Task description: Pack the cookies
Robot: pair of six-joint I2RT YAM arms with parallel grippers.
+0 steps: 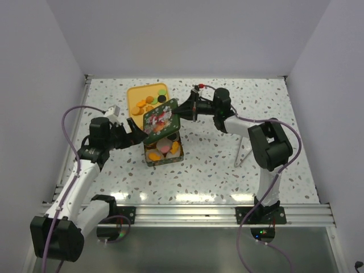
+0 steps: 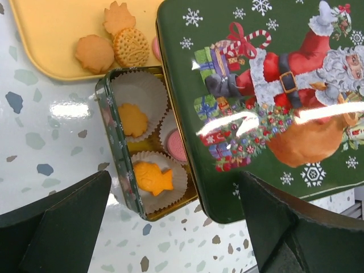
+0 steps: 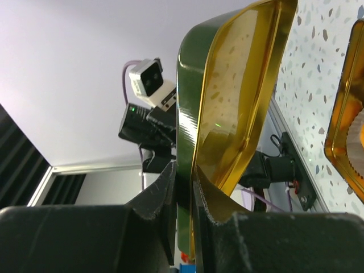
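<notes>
Next I will lower my right gripper and draw it back to release the lid's rim over the open green tin, as the tin lies below and farther back.
My right gripper is shut on the rim of a green tin lid with a Santa picture and holds it tilted above the open green tin. In the right wrist view the gripper pinches the lid's edge, whose gold inside faces right. My left gripper is open at the lid's left edge. In the left wrist view its gripper spans the lid's near corner without clamping it. The tin holds cookies in paper cups: orange, fish-shaped, pink.
A yellow tray behind the tin holds several loose orange, tan and dark cookies; three tan ones show in the left wrist view. The tin's gold rim shows at the right of the right wrist view. White walls enclose the speckled table.
</notes>
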